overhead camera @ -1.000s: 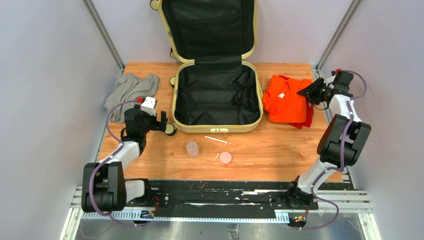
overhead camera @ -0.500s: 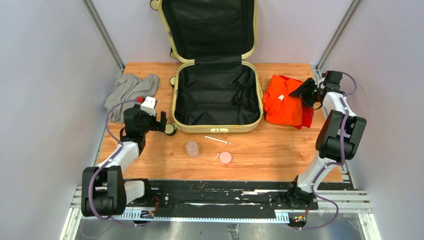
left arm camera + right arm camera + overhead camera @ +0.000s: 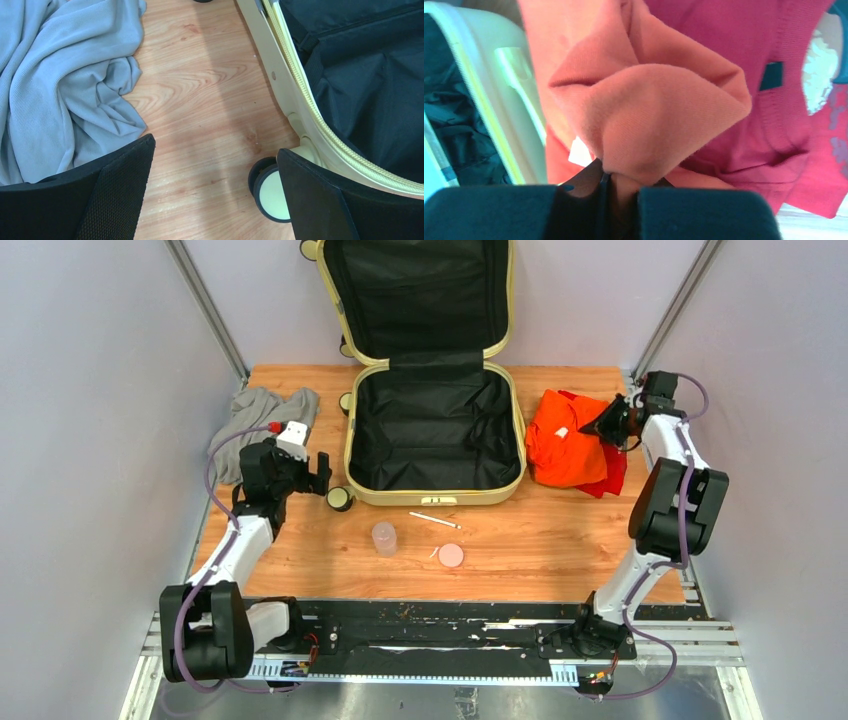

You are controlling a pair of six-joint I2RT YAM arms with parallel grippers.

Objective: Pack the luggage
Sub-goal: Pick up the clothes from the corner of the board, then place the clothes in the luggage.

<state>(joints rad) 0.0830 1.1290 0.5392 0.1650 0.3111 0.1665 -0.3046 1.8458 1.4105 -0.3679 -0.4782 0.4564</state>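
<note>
I will next raise my right gripper over the luggage rim (image 3: 489,100), which is between the orange shirt and the empty black lining (image 3: 466,132). Then I will lower it inside and let go.
The pale-yellow luggage (image 3: 436,430) lies open at the table's back middle, black lining up, lid propped against the wall. An orange shirt (image 3: 565,445) lies right of it on a red garment (image 3: 612,472). My right gripper (image 3: 606,426) is shut on a bunched fold of the orange shirt (image 3: 649,120) at its right edge; the luggage rim (image 3: 489,100) shows to the left. My left gripper (image 3: 322,475) hangs open over bare wood between the grey cloth (image 3: 55,80) and the luggage's near-left wheel (image 3: 270,192). Nothing is between its fingers.
A grey cloth (image 3: 258,425) is heaped at the back left. In front of the luggage lie a thin white stick (image 3: 434,520), a clear plastic cup (image 3: 384,537) and a pink round lid (image 3: 451,556). Walls and metal posts close both sides.
My right gripper moved left onto the orange shirt's edge and closed on a fold of it. The left arm rose slightly, still open.
</note>
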